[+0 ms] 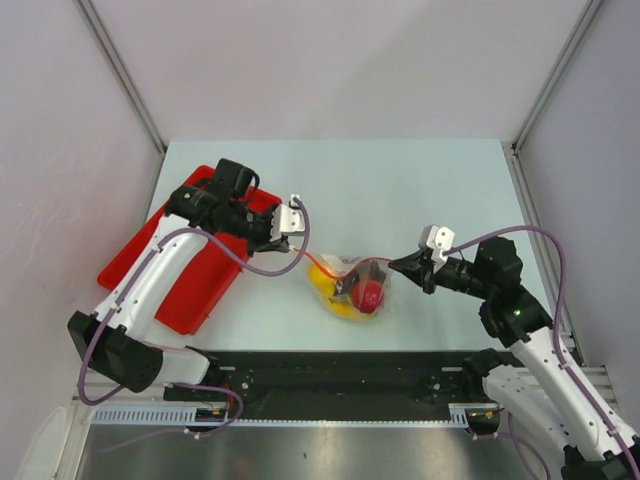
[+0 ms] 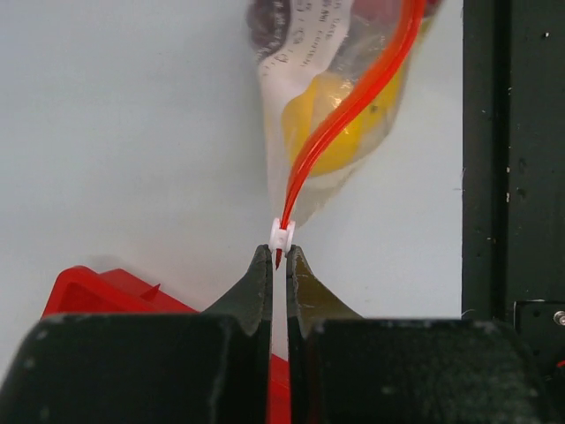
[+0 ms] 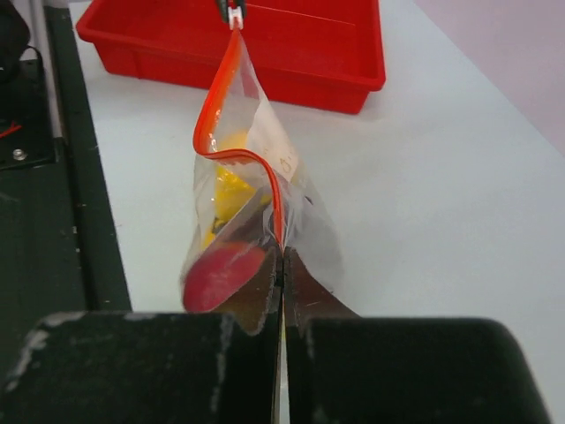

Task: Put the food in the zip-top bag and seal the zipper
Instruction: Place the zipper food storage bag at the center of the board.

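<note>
The bag (image 1: 352, 290) still hangs, so my left gripper should lower outward and release the zipper's end on the bare tabletop below and outward of my gripper.
The clear zip-top bag (image 1: 352, 290) hangs stretched between my two grippers above the table. Inside it show a red round fruit (image 1: 367, 296) and yellow fruit (image 1: 335, 297). The red-orange zipper (image 1: 345, 262) runs along the top edge. My left gripper (image 1: 303, 250) is shut on the zipper's end by its white slider (image 2: 281, 236). My right gripper (image 1: 392, 264) is shut on the other end of the zipper edge (image 3: 279, 221). The left wrist view shows the yellow fruit (image 2: 353, 132) and a dark purple piece (image 2: 269, 22). The right wrist view shows the red fruit (image 3: 221, 274).
A red tray (image 1: 190, 260) lies on the left, under my left arm; it also shows in the right wrist view (image 3: 300, 44). A black rail (image 1: 330, 375) runs along the table's near edge, just below the bag.
</note>
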{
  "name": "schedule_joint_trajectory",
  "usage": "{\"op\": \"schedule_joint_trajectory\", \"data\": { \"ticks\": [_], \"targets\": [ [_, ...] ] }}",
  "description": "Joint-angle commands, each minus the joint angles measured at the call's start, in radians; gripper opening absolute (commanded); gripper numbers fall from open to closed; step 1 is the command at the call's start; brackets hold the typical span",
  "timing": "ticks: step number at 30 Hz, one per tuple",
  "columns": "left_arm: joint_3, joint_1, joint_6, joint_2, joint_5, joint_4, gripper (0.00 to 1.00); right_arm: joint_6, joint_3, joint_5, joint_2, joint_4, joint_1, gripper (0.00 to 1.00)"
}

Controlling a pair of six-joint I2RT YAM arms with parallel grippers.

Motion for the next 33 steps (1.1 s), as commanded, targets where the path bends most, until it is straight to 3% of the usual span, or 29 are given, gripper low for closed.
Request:
{"op": "schedule_joint_trajectory", "data": {
  "ticks": [1, 5, 9, 13, 16, 25, 27, 28, 29, 30, 31, 33],
  "targets": [
    [0.049, 0.002, -0.09, 0.004, 0.03, 0.017, 0.0, 0.062, 0.052, 0.11, 0.045, -0.06, 0.025, 0.0],
    [-0.02, 0.002, -0.236, 0.08, -0.081, 0.275, 0.0, -0.005, 0.047, 0.089, 0.225, 0.032, -0.088, 0.0],
    [0.018, 0.003, -0.333, 0.308, -0.192, 0.441, 0.0, -0.041, 0.058, 0.101, 0.464, 0.216, -0.187, 0.0],
    [0.144, 0.019, -0.48, 0.485, -0.253, 0.501, 0.0, -0.007, 0.109, 0.125, 0.639, 0.313, -0.196, 0.0],
    [0.201, 0.022, -0.524, 0.533, -0.258, 0.538, 0.0, 0.019, 0.141, 0.169, 0.708, 0.345, -0.197, 0.0],
    [0.161, 0.019, -0.554, 0.512, -0.209, 0.518, 0.0, -0.007, 0.218, 0.224, 0.808, 0.38, -0.227, 0.0],
    [0.152, 0.019, -0.567, 0.499, -0.206, 0.516, 0.07, -0.005, 0.231, 0.214, 0.814, 0.353, -0.23, 0.0],
    [0.153, 0.019, -0.577, 0.499, -0.206, 0.515, 0.14, -0.002, 0.238, 0.201, 0.814, 0.339, -0.228, 0.07],
    [0.156, 0.02, -0.589, 0.496, -0.212, 0.513, 0.36, 0.019, 0.241, 0.188, 0.81, 0.327, -0.227, 0.19],
    [0.162, 0.022, -0.607, 0.492, -0.217, 0.5, 0.44, 0.03, 0.244, 0.164, 0.804, 0.307, -0.23, 0.47],
    [0.171, 0.025, -0.621, 0.487, -0.214, 0.494, 0.51, 0.044, 0.253, 0.161, 0.795, 0.298, -0.23, 0.58],
    [0.168, 0.042, -0.674, 0.449, -0.197, 0.507, 0.82, 0.082, 0.258, 0.162, 0.753, 0.285, -0.23, 0.8]
  ]
}}
